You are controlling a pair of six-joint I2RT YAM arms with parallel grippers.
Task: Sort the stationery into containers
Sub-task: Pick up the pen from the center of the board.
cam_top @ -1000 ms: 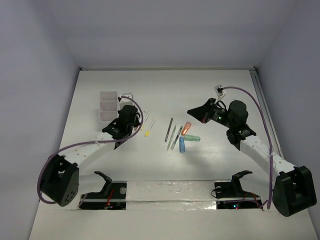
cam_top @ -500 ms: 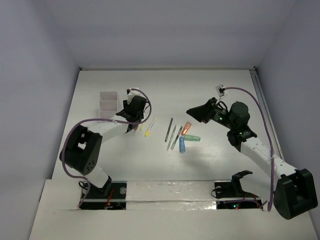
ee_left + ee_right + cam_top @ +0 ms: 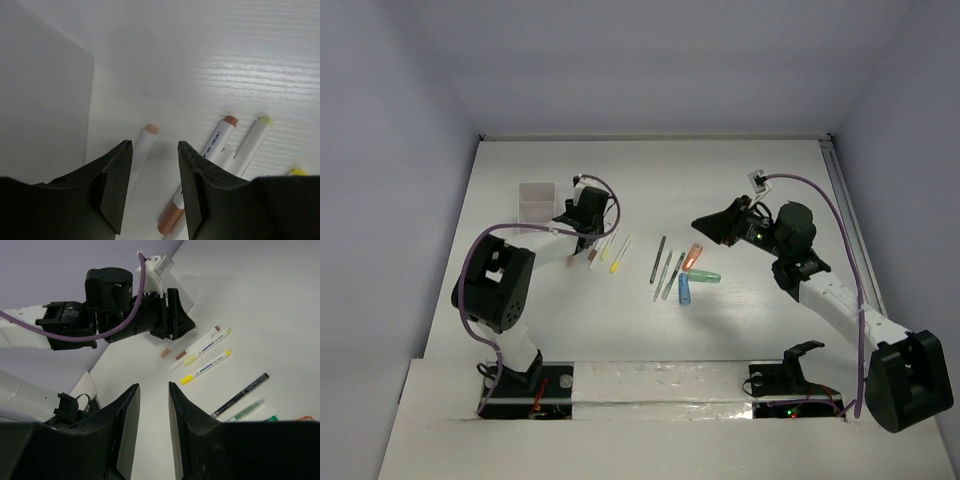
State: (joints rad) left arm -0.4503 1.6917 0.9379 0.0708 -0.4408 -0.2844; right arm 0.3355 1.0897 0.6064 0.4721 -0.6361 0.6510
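Observation:
I will next lower my left gripper onto the peach-tipped end of the thin white stick and close it, because that end of the stick is still below the gap between my open fingers.
The white compartment box stands at the back left; its wall fills the left of the left wrist view. My left gripper is open just right of the box, low over several white sticks. A peach-tipped stick lies on the table below the gap between its fingers, not gripped. Slim pens and orange, mint-green and blue markers lie mid-table. My right gripper hangs open and empty above and right of them.
A yellow-ended stick and a dark pen lie apart in the right wrist view, with the left arm beyond them. A rail runs along the table's right edge. Both arm bases sit at the near edge.
The left arm swung its gripper away from the near edge, farther to the right of the box, and opened wider. The right gripper went from shut to open, staying in place.

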